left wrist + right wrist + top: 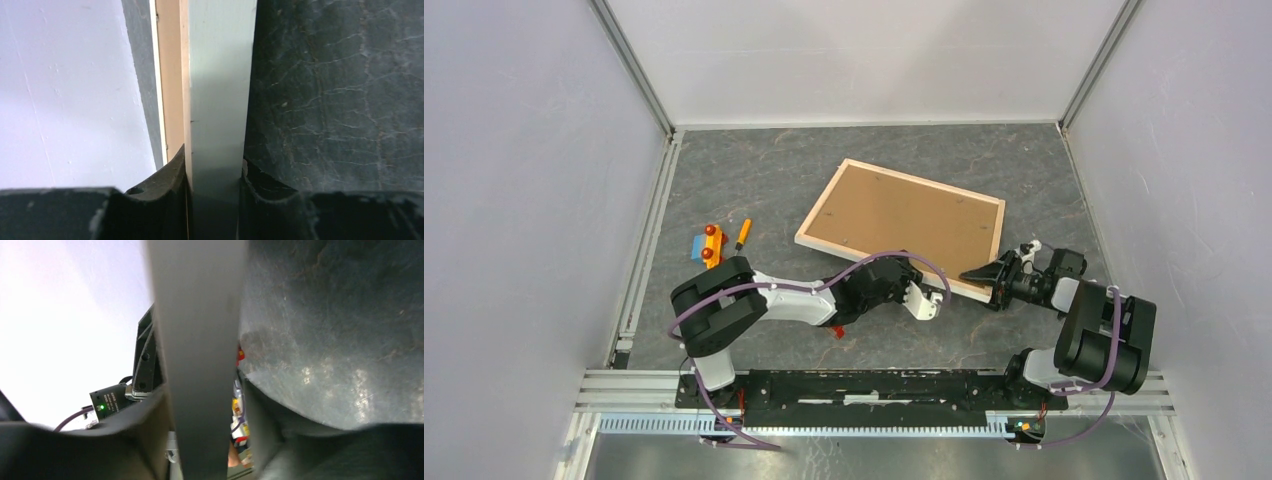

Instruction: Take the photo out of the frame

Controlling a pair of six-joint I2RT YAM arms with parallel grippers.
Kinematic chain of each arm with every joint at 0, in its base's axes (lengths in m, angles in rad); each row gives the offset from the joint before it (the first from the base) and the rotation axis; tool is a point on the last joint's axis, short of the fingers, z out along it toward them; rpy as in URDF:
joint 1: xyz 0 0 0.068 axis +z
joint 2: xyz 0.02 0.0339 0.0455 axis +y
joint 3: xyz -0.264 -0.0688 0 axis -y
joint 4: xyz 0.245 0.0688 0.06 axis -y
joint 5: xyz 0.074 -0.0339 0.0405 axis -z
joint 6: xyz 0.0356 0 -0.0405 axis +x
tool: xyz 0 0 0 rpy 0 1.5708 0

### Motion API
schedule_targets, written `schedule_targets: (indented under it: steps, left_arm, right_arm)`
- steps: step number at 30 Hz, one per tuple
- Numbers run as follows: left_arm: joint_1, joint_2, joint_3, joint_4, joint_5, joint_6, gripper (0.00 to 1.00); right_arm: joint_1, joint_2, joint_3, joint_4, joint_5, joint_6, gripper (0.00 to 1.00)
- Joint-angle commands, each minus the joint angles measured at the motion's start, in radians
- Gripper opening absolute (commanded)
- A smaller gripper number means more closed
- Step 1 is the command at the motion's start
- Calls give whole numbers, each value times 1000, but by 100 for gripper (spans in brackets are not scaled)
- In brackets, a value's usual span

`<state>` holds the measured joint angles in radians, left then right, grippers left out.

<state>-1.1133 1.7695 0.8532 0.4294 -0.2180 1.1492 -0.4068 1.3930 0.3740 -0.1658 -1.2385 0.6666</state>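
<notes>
My left gripper has the frame (pixel 924 181) with its brown backing facing up, so next I will raise the gripper outward, turn the frame over, lower it onto the tabletop by the orange screwdriver and let go.
The frame (pixel 924 181) is held face down above the dark table, its pale wood edges around a plain brown backing board (pixel 902 215). The photo is hidden beneath that board. My left gripper (pixel 932 298) sits at the frame's near edge. In the left wrist view both fingers (pixel 167 182) press against the frame's pale edge (pixel 217 100), so my left gripper (pixel 215 172) is shut on it. My right gripper (pixel 986 276) is at the near right corner. In the right wrist view my right gripper (pixel 206 407) straddles the frame's edge (pixel 200 355), with a gap at one finger.
A small blue, orange and red toy (pixel 708 246) and an orange screwdriver (pixel 742 233) lie left of the frame. A small red thing (pixel 834 331) shows under my left arm. White walls close in the table at the back and sides.
</notes>
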Motion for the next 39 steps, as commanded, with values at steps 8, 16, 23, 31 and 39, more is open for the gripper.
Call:
schedule_targets:
  steps: [8,16,23,31,39]
  left_arm:
    - [70,-163,218,-204,-22,-83,2]
    - [163,-163,636,-689,64,-336,2]
    - [226,-69,974,-996,178,-537,2]
    - [337,116,1398,-1248,397,-815,2]
    - [400,164,1432,-1292,618,-886,2]
  right_arm:
    - [-16,38,338,-211,47,-230,93]
    - [-101,-19,493,-113,190,-211,98]
    - [-116,35,552,-66,212,-188,98]
    - [-116,59,541,-80,220,-221,98]
    - [-116,72,570,-194,215,-415,98]
